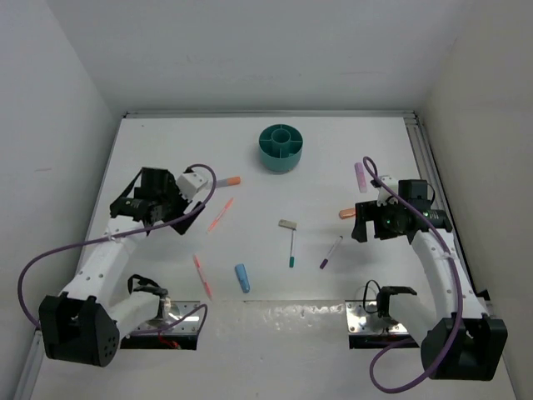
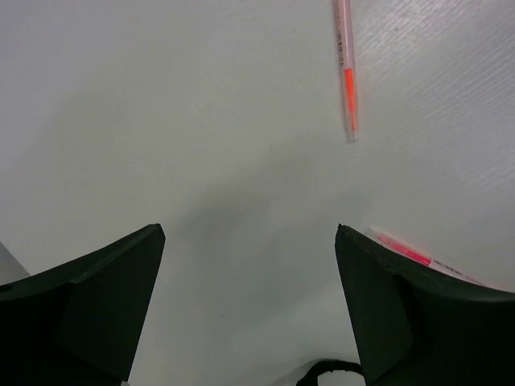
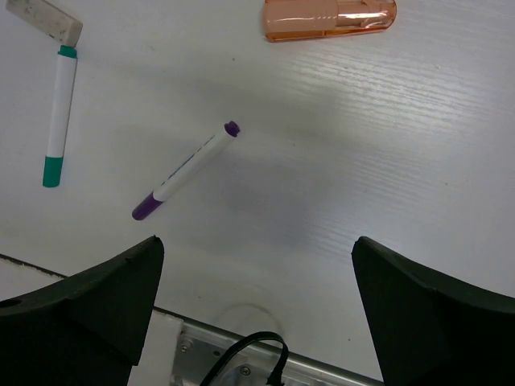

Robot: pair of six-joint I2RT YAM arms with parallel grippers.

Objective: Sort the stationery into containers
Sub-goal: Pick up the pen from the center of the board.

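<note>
My left gripper needs to go down across onto the red pen's end by the orange cylinder, since that end lies below and to its right in the top view.
The round teal cup [image 1: 281, 147] with inner dividers stands at the back centre. Stationery lies scattered on the white table: an orange cylinder [image 1: 231, 180], two red pens [image 1: 220, 214] [image 1: 202, 276], a blue cylinder [image 1: 242, 277], a grey-beige block [image 1: 287, 224], a teal-ended pen [image 1: 292, 248], a purple-ended pen [image 1: 331, 252], another orange cylinder [image 1: 347, 214] and a lilac cylinder [image 1: 360, 177]. My left gripper [image 1: 185, 218] [image 2: 249, 233] is open and empty over bare table, with a red pen [image 2: 347, 72] ahead. My right gripper [image 1: 360, 222] [image 3: 257, 249] is open and empty, short of the purple-ended pen [image 3: 185, 171] and orange cylinder [image 3: 330, 18].
Metal base plates [image 1: 179, 315] [image 1: 371, 318] with looping cables sit at the near edge. An aluminium rail [image 1: 425, 158] runs along the right side. White walls close the table at the left, back and right.
</note>
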